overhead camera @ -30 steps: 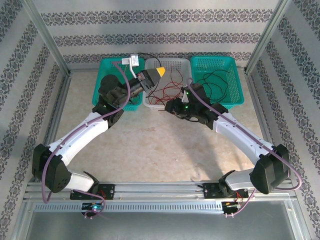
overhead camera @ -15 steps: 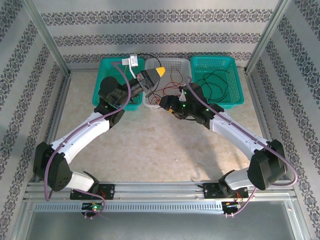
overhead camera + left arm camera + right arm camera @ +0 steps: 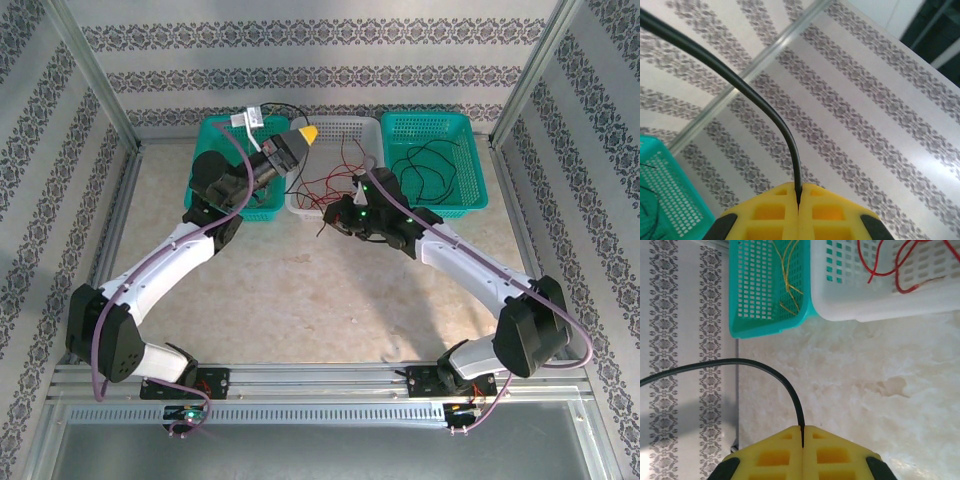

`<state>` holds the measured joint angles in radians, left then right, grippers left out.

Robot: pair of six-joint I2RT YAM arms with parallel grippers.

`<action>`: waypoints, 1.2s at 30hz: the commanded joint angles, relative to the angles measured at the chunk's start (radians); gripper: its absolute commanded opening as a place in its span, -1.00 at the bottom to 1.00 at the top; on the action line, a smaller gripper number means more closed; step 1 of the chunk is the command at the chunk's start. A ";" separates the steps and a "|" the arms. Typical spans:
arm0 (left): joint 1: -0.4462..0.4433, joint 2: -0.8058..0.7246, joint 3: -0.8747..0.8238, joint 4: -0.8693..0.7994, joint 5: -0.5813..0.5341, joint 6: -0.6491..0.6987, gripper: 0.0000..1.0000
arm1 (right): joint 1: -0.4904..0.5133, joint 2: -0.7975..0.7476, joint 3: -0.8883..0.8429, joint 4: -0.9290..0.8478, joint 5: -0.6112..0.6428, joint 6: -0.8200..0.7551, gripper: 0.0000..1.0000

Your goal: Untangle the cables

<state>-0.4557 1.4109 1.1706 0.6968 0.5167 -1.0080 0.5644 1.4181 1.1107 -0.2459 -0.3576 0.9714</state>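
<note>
The yellow cable's teal basket lies below the left gripper, so the left gripper will next tip down, shift toward it and release the black cable that the right gripper holds.
My left gripper (image 3: 308, 131) hangs above the gap between the left teal basket (image 3: 206, 137) and the white basket (image 3: 365, 128). Its yellow fingers (image 3: 765, 215) are shut on a black cable (image 3: 742, 90) that arcs up and to the left. My right gripper (image 3: 328, 220) sits just in front of the white basket, with its fingers (image 3: 840, 455) shut on a black cable (image 3: 767, 369) that curves off to the left. Red cables (image 3: 335, 178) lie looped in the white basket. A yellow cable (image 3: 787, 275) lies in the left teal basket (image 3: 757, 315).
A second teal basket (image 3: 470, 160) at the back right holds a loose black cable (image 3: 425, 165). Metal frame posts and patterned walls close in the sides and back. The beige tabletop (image 3: 320, 290) lies between the baskets and the arm bases.
The left gripper has shifted a little to the left with its black cable. The right wrist has shifted a little toward the white basket.
</note>
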 commanded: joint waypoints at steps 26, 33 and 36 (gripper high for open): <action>0.205 -0.069 -0.028 -0.686 -0.194 0.027 -0.02 | -0.198 -0.287 0.361 -0.419 0.332 -0.391 -1.00; 0.197 -0.069 -0.048 -0.669 -0.157 0.049 0.48 | -0.376 -0.183 0.592 -0.417 0.225 -0.378 -1.00; 0.197 -0.080 -0.048 -0.683 -0.136 0.075 0.50 | -0.441 -0.105 0.729 -0.448 0.251 -0.411 -1.00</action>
<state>-0.2493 1.3586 1.1110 -0.0151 0.3397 -0.9691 0.1612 1.2621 1.7519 -0.6678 -0.0982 0.6006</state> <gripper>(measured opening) 0.747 0.057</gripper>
